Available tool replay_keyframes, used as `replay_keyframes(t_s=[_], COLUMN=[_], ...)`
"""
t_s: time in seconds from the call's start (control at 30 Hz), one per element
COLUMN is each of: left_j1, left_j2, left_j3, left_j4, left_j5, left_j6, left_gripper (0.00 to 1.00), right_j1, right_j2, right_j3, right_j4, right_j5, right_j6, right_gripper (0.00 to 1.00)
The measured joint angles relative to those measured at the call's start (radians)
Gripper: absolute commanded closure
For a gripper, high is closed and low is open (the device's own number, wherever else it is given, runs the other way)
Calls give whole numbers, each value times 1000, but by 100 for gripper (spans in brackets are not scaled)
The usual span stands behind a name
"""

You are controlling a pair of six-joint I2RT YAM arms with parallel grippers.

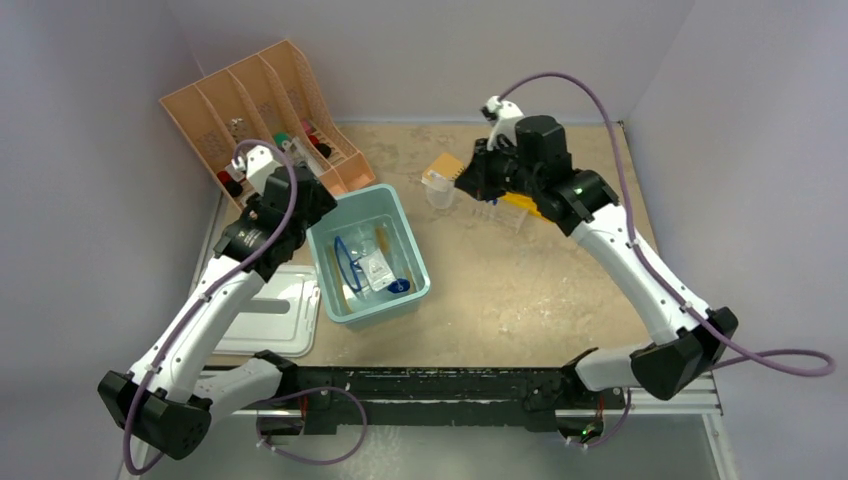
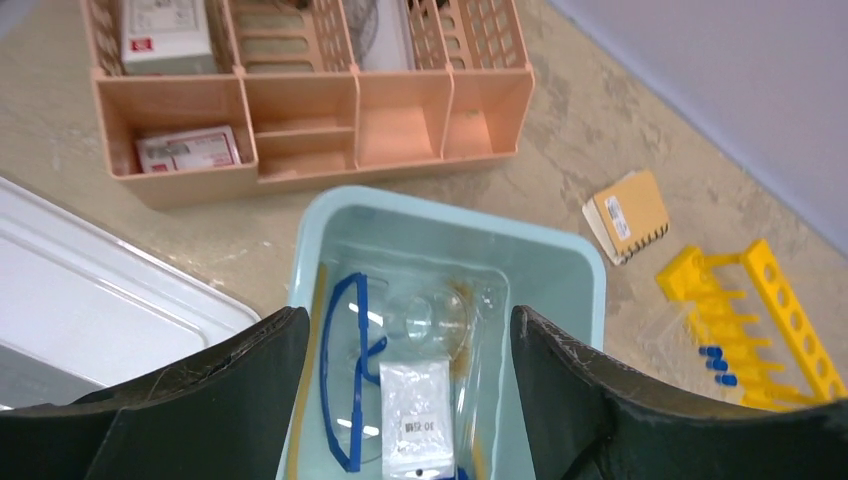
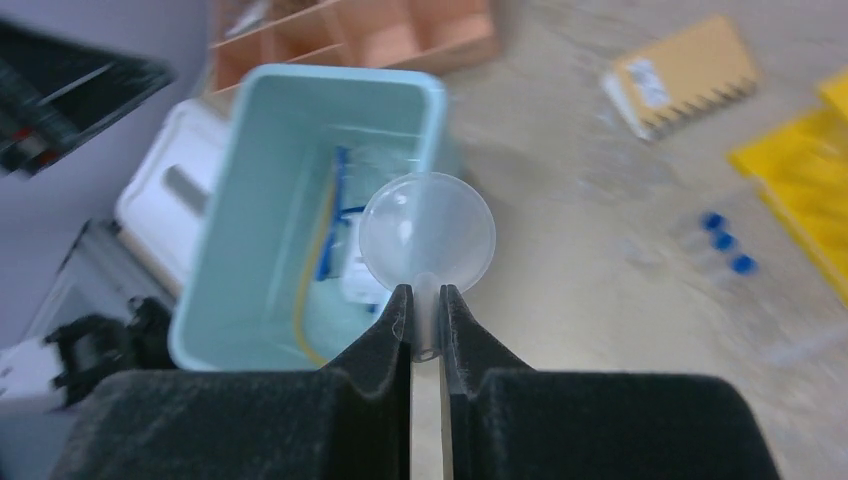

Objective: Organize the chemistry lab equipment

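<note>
My right gripper needs to swing back to the left in the top view next, go down and let go of the funnel's stem, because the bare near part of the tub's bottom is below there.
My right gripper (image 3: 425,300) is shut on the stem of a clear funnel (image 3: 427,228), held in the air between the pale teal tub (image 3: 230,230) and the yellow rack. My left gripper (image 2: 405,335) hangs open above the tub (image 2: 560,250) with nothing between its fingers. In the tub lie blue-rimmed goggles (image 2: 340,385), a small white packet (image 2: 420,415), a clear glass piece (image 2: 435,320) and amber tubing (image 2: 308,340). Blue-capped test tubes (image 2: 715,362) lie by the yellow rack (image 2: 770,300). From above, the left gripper (image 1: 305,195) is at the tub's far left corner and the right gripper (image 1: 470,178) is at the back middle.
A peach slotted organiser (image 1: 260,105) stands at the back left with small boxes in it. A white lid (image 1: 270,315) lies left of the tub. A tan spiral notebook (image 2: 628,212) lies on the table near the rack. Grey walls close in the back and sides.
</note>
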Motion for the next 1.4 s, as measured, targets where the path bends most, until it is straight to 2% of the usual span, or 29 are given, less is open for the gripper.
replay_keyframes(t_s=[0.27,0.4,0.53,0.8,0.9,1.17,1.3,1.4], left_j1=[64,122,206,347,367,388,390,394], left_j2=[-2,1,-11,-10,-2,62,100,132], left_j3=[71,72,17,-207,-263,-297,-297,-297], left_j4=[-55,-82,-80,-71,-51,-7,16,30], left_j5=[-99,-103,-45,106,132,142,138,137], left_j6=[26,24,-5,-45,-47,-35,-29,-30], left_gripper=[26,28,28,27,26,25,22,21], right_j1=[266,344,396,464,474,480,480,480], right_j2=[136,223,290,420,449,463,463,463], right_j3=[54,53,41,31,31,39,43,47], right_j4=[102,109,110,108,103,34,0,-39], right_j5=[-96,-107,-88,-50,-43,69,89,87], right_j6=[5,2,-23,-93,-108,-123,-140,-161], right_gripper=[100,100,100,96,98,100,94,79])
